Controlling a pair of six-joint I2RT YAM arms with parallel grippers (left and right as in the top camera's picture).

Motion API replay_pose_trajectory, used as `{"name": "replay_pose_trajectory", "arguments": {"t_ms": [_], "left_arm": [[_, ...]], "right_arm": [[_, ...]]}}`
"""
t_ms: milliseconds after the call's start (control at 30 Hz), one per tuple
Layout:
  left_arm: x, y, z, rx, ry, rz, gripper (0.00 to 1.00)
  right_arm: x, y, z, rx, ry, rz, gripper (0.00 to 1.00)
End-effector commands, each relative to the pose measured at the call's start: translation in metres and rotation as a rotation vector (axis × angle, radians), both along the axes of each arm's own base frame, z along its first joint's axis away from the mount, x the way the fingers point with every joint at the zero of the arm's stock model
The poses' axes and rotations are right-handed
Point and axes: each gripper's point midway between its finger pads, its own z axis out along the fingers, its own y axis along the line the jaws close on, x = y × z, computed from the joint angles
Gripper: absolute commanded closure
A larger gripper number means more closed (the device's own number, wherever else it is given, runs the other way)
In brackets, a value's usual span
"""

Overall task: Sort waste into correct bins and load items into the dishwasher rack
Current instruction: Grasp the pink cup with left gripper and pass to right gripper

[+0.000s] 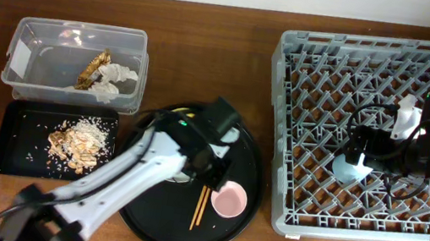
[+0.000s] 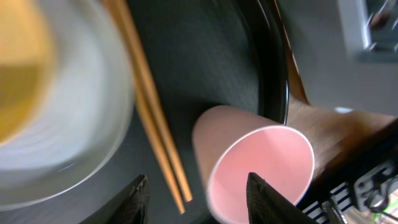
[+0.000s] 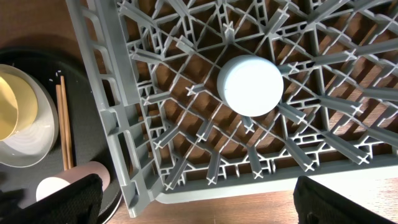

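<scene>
I should move my right gripper left in the overhead view toward the pink cup's base [image 1: 229, 199] [image 3: 99, 173], because my left gripper hangs over the cup's opening.
The pink cup [image 1: 230, 200] stands upright on the round black tray [image 1: 251, 164], next to the wooden chopsticks [image 1: 199, 206]. My left gripper [image 1: 222, 178] is open just above it. In the left wrist view the gripper [image 2: 202, 202] has one finger over the cup's mouth [image 2: 261, 168] and the other beyond the chopsticks [image 2: 149, 106]. The plate [image 2: 68, 130] and yellow bowl [image 2: 15, 62] lie beside them. The light-blue cup [image 1: 350, 168] sits upside down in the grey rack [image 1: 307, 74]. My right gripper [image 1: 368, 152] is open and empty above the cup [image 3: 250, 85], near the middle of the rack [image 3: 205, 202].
The clear tub [image 1: 40, 34] at the back left holds the gold wrapper [image 1: 93, 70] and white tissue [image 1: 117, 77]. The shallow black tray [image 1: 14, 150] in front of it holds food scraps [image 1: 79, 143]. The rack's left wall [image 3: 106, 93] stands close to the round tray.
</scene>
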Motion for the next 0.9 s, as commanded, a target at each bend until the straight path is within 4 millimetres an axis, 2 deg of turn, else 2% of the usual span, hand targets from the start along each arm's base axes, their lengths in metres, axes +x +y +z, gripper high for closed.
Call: {"name": "replay_pose_trajectory", "arguments": {"t_ms": [0,67,100,167,233,300,367,400,433,467,533,600,633,733,800,867], "left_arm": [[-0.019,-0.013,-0.037,0.056,0.095,-0.064,0.54],[-0.020,-0.015,-0.051,0.076,0.118,-0.061,0.78],[-0.017,-0.015,-0.052,0.077,0.112,-0.058,0.99],[-0.003,-0.015,-0.043,0.055,0.084,-0.030,1.00],[0.015,-0.012,-0.024,0.014,0.039,0.008,1.00],[0.044,0.009,0.017,-0.064,-0.059,0.105,1.00],[0.073,0.046,0.063,-0.179,-0.129,0.311,1.00],[0.086,0.057,0.089,-0.324,-0.134,0.375,1.00],[0.091,0.058,0.102,-0.412,-0.130,0.379,1.00],[0.098,0.058,0.117,-0.525,-0.108,0.392,1.00],[0.107,0.054,0.141,-0.712,-0.072,0.364,1.00],[0.105,0.043,0.156,-0.827,-0.045,0.289,1.00],[0.103,0.034,0.166,-0.907,-0.018,0.227,1.00],[0.098,0.027,0.175,-0.988,0.029,0.165,1.00],[0.089,0.023,0.187,-1.051,0.054,0.103,1.00],[0.088,0.023,0.188,-1.057,0.061,0.097,1.00]], "right_arm": [[0.001,0.001,0.003,0.012,-0.010,-0.003,0.01],[0.001,0.001,0.003,0.012,-0.010,-0.003,0.01],[0.001,0.001,0.003,0.012,-0.010,-0.002,0.01],[0.001,0.001,0.003,0.012,-0.010,-0.002,0.01],[0.001,0.001,0.003,0.012,-0.010,-0.003,0.01],[0.002,-0.001,0.002,0.003,-0.008,-0.006,0.01],[0.007,-0.002,0.003,0.002,-0.024,-0.017,0.01],[0.014,0.009,0.006,0.067,-0.055,0.008,0.01],[0.018,0.021,0.009,0.132,-0.076,0.043,0.01],[0.023,0.044,0.015,0.245,-0.116,0.132,0.01],[0.023,0.102,0.034,0.496,-0.195,0.396,0.01],[0.021,0.129,0.038,0.591,-0.200,0.498,0.01],[0.020,0.152,0.040,0.662,-0.194,0.569,0.01],[0.018,0.199,0.059,0.859,-0.248,0.741,0.01],[0.018,0.223,0.075,1.004,-0.301,0.842,0.01],[0.015,0.238,0.092,1.119,-0.356,0.934,0.01]]}}
